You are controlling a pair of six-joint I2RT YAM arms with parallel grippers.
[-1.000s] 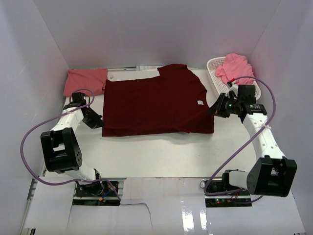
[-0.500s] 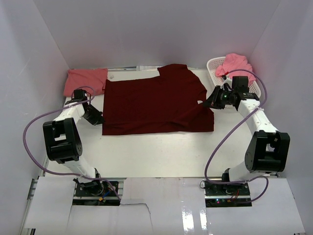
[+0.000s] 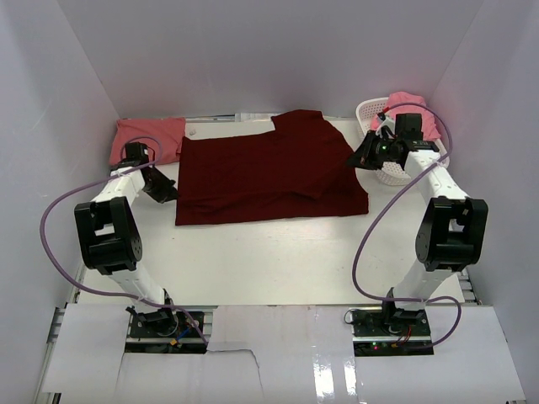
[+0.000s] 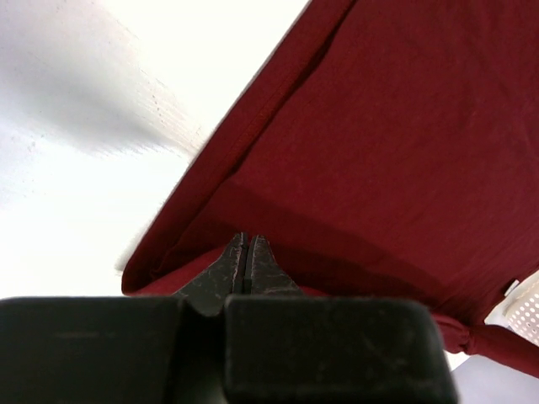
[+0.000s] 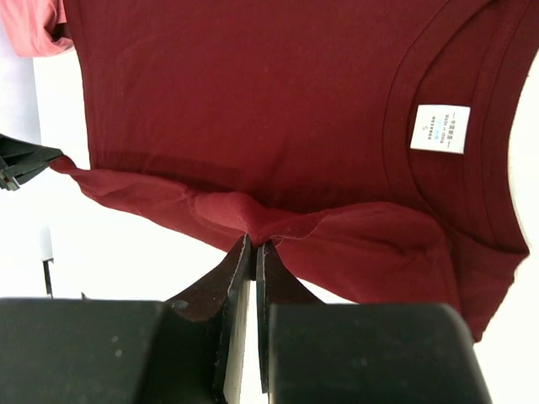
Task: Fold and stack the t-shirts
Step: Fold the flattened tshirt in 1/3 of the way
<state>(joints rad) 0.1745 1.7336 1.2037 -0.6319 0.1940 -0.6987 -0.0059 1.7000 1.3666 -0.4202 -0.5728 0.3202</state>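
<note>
My left gripper stays nearly in place and releases the fold (image 3: pixel 178 196) (image 4: pixel 248 242) next, since the maroon shirt's side edge already lies straight along the table.
The large dark maroon t-shirt (image 3: pixel 269 172) lies spread across the middle of the table. My left gripper (image 3: pixel 166 192) is at its left edge, shut on a fold of the maroon cloth (image 4: pixel 354 151), fingertips pressed together (image 4: pixel 248 241). At the shirt's right edge, near the collar, my right gripper (image 3: pixel 358 160) is shut on a pinched ridge of its hem (image 5: pixel 255 240). The white neck label (image 5: pixel 442 128) shows inside the collar. A salmon t-shirt (image 3: pixel 147 139) lies at the back left. A lighter pink t-shirt (image 3: pixel 404 109) is heaped in the basket.
A white perforated basket (image 3: pixel 370 118) stands at the back right, just behind my right gripper. White walls close in the table on three sides. The left arm's fingers (image 5: pixel 21 160) show at the left edge of the right wrist view.
Both grippers have moved toward the back of the table, holding the maroon shirt's side edges. The right arm swung in closer to the basket and the shirt's right side has doubled over.
</note>
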